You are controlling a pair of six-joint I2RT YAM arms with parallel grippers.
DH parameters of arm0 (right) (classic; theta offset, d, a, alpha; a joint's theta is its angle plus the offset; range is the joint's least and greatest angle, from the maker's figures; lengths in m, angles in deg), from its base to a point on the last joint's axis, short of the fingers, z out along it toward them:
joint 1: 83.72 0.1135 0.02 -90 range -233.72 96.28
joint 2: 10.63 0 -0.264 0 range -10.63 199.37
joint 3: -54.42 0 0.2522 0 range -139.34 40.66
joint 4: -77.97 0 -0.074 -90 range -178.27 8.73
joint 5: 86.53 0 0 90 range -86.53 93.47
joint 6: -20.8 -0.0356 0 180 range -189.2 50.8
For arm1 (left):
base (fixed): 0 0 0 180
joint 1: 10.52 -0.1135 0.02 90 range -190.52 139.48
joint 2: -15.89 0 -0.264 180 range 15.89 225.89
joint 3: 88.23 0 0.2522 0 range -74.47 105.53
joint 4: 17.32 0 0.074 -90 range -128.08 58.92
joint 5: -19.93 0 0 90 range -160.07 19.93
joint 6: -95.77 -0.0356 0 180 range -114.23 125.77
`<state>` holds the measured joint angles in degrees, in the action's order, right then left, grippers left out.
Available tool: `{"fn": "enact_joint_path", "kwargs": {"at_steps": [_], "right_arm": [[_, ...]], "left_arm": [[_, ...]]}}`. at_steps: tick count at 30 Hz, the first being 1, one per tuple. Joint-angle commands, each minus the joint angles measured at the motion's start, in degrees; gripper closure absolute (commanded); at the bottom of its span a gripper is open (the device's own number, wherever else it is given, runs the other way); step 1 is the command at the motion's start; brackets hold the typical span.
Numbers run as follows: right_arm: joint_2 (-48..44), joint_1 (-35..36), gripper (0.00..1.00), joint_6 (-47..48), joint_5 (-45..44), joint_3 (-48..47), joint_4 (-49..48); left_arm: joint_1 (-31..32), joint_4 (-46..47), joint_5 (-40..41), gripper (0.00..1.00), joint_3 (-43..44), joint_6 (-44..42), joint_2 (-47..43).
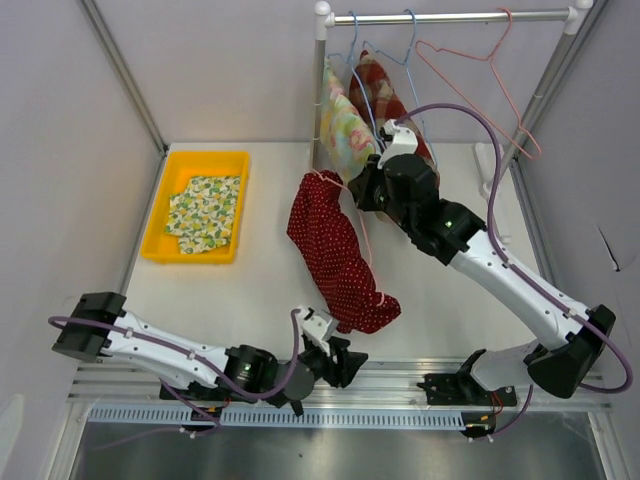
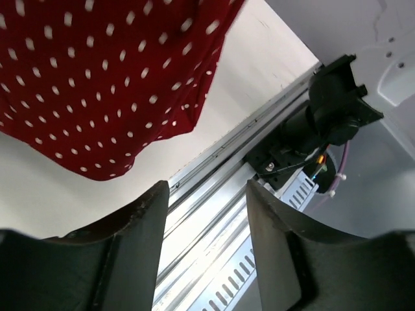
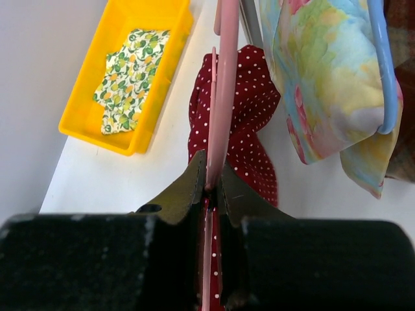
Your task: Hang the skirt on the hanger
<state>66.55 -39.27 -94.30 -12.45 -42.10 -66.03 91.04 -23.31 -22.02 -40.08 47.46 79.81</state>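
Observation:
My left gripper shifts toward the yellow bin's side next, then outward to the skirt's near hem corner, since its fingers frame only the bar.
A red skirt with white dots (image 1: 332, 252) hangs draped on a pink wire hanger (image 1: 366, 262) above the table's middle. My right gripper (image 1: 366, 188) is shut on the pink hanger (image 3: 224, 78), holding it up with the skirt (image 3: 249, 123) on it. My left gripper (image 1: 345, 362) is open and empty at the table's near edge, just below the skirt's lower hem (image 2: 97, 84). Its fingers (image 2: 139, 236) frame the metal rail, not the cloth.
A yellow bin (image 1: 197, 205) with a green patterned cloth (image 1: 205, 212) sits at the back left. A rack rail (image 1: 450, 17) at the back holds a pastel garment (image 1: 345, 135) on a blue hanger, a red patterned garment (image 1: 378, 88) and an empty pink hanger (image 1: 490, 75).

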Motion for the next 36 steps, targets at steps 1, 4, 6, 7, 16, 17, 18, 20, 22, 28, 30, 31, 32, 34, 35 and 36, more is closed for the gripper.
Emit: {"fn": "enact_joint_path", "kwargs": {"at_steps": [1, 4, 6, 7, 16, 17, 18, 20, 22, 28, 30, 31, 32, 34, 35, 36], "right_arm": [[0.77, 1.17, 1.0, -3.28, -5.77, -6.53, 0.07], [1.39, 2.05, 1.0, -3.9, -7.36, -8.64, 1.31], [1.39, 3.36, 1.0, -3.99, -8.59, -8.91, 1.32], [1.39, 3.8, 1.0, -4.25, -9.64, -8.73, 1.23], [1.03, 8.46, 1.0, -7.06, -13.61, -6.54, -0.18], [0.86, 8.81, 1.0, -7.15, -13.96, -6.19, -0.53], [0.95, 9.16, 1.0, -7.5, -14.4, -6.18, -0.62], [1.3, 10.22, 1.0, -7.68, -14.92, -6.36, -0.53], [1.47, 11.44, 1.0, -7.68, -16.24, -6.36, -0.62], [1.56, 13.91, 1.0, -8.03, -18.97, -5.22, -0.71], [1.48, 14.44, 1.0, -8.12, -19.41, -5.04, -0.62], [1.39, 14.53, 1.0, -8.21, -19.58, -5.04, -0.71], [1.39, 14.7, 1.0, -8.38, -19.76, -5.04, -0.62], [1.39, 14.79, 1.0, -8.38, -20.11, -5.13, -0.88], [1.39, 14.97, 1.0, -8.38, -20.63, -5.22, -0.97], [1.47, 14.97, 1.0, -8.3, -20.9, -5.3, -1.14]], "left_arm": [[0.31, 13.96, 6.61, 0.41, -10.69, 9.36, -3.43], [0.22, 18.07, 8.02, 0.38, -14.52, 12.71, -5.64], [0.31, 14.66, 10.29, 0.38, -13.83, 14.98, -5.74], [0.48, 13.25, 11.09, 0.38, -13.04, 16.13, -5.39], [0.92, 19.3, 19.17, 0.3, -13.38, 20.97, -1.78], [0.92, 21.13, 19.88, 0.3, -14.34, 19.23, -1.69], [0.92, 24.1, 20.32, 0.25, -15.05, 18.87, -1.52], [0.92, 22.73, 21.55, 0.24, -14.62, 20.09, -1.34], [0.92, 25.25, 22.26, 0.24, -15.31, 19.92, -1.08], [1.71, 22.56, 25.07, 0.21, -14.79, 22.38, -1.61], [1.71, 21.07, 25.68, 0.24, -14.79, 25.09, -1.52], [1.71, 18.36, 25.95, 0.25, -14.62, 27.71, -1.43], [1.71, 11.98, 26.3, 0.3, -13.14, 32.79, -1.26], [1.71, 8.42, 26.57, 0.56, -12.33, 35.03, -1.08], [1.71, 7.36, 26.31, 0.72, -11.9, 35.65, -1.17], [1.71, 7.35, 25.87, 0.81, -12.15, 35.65, -1.08]]}}
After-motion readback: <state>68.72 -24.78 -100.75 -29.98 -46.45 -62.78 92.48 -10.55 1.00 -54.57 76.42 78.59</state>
